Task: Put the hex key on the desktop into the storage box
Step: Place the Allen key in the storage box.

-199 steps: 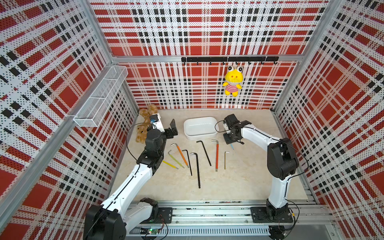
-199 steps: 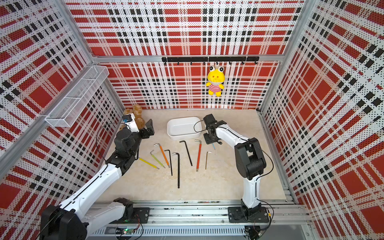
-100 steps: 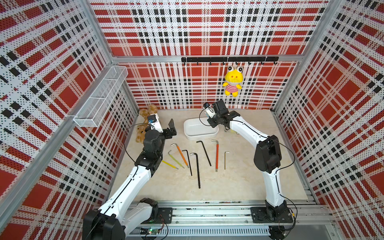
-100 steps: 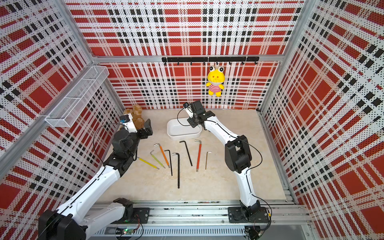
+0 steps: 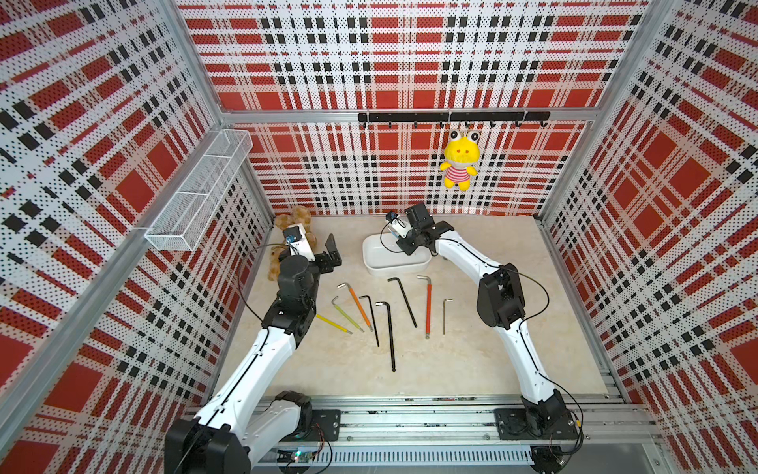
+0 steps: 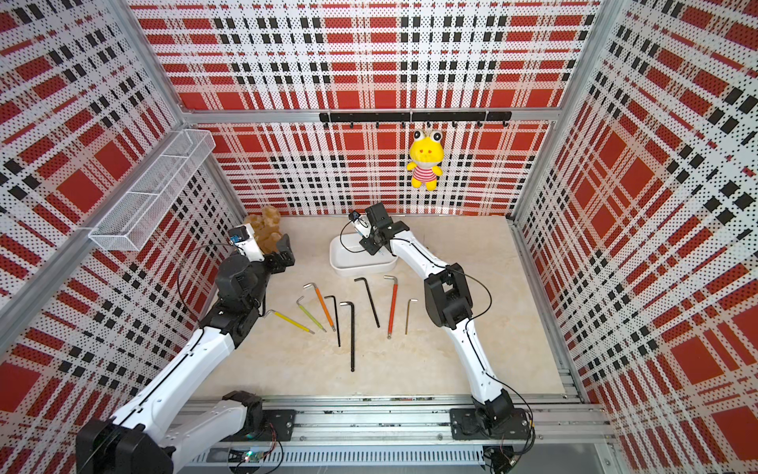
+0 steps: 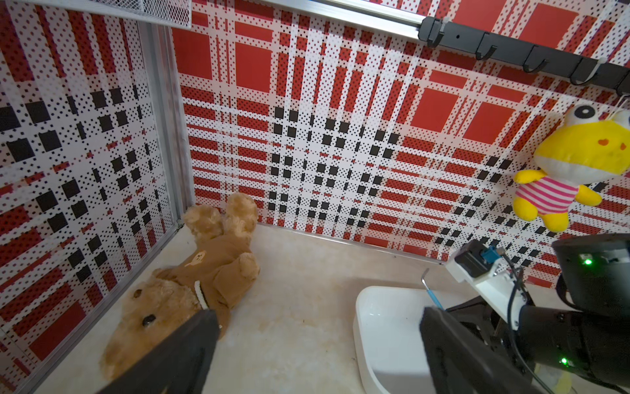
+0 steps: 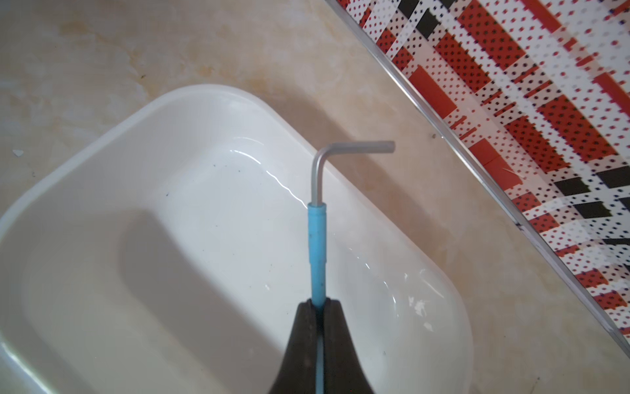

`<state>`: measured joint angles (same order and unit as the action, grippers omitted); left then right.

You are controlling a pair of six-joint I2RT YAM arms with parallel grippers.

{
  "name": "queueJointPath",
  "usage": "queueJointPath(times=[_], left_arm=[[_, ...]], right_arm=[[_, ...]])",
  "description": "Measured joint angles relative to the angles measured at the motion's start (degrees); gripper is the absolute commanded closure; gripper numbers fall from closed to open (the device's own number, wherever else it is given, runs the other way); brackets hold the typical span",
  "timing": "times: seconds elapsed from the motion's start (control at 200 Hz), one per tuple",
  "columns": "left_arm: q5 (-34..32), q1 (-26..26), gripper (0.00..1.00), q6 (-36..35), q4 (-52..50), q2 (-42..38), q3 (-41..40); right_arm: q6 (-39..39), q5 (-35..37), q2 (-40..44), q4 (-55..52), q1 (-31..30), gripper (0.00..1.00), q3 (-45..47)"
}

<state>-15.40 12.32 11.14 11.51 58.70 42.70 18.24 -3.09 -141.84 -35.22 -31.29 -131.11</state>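
Observation:
My right gripper moves down toward the white storage box's bottom next and releases the blue-sleeved hex key there, since its bent end still hangs above the box's rim.
The white storage box stands at the back middle of the beige desktop. My right gripper hangs over the box, shut on a blue-sleeved hex key. The key's bare bent end reaches out past the box's rim. In both top views the right gripper sits above the box's right half. Several more hex keys lie in a row in front of the box, from a yellow one to a small bronze one. My left gripper is open and empty, left of the box.
A brown plush bear lies in the back left corner, close to my left gripper. A yellow frog plush hangs from a black hook rail. A white wire-mesh basket hangs on the left wall.
My right arm has swung left, from beside the box's right end to over the box, carrying the blue hex key. The left arm has shifted a little to the left.

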Motion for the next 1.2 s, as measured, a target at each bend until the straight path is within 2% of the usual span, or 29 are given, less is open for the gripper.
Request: queueJointPath(times=[0.531,0.596,0.712,1.037,1.203], left_arm=[[0.42,-0.39,0.01,0.00,-0.07,0.11,0.94],[0.44,-0.42,0.01,0.00,-0.07,0.11,1.20],[0.44,-0.42,0.01,-0.02,-0.13,0.11,1.62],[0.83,-0.42,0.01,0.02,-0.46,0.11,1.73],[1.57,-0.79,0.01,1.11,-0.48,0.11,1.73]], right_arm=[[1.40,-0.85,-5.01,-2.82,-0.15,1.00,-1.53],[1.31,-0.90,-5.53,-3.28,-0.15,0.78,-2.45],[0.85,-1.09,-6.19,-4.33,-0.17,0.63,-3.23],[-2.21,-0.33,-5.33,-3.74,-0.17,0.46,-2.89],[-7.19,2.78,3.69,-1.05,-0.22,0.32,4.72]])
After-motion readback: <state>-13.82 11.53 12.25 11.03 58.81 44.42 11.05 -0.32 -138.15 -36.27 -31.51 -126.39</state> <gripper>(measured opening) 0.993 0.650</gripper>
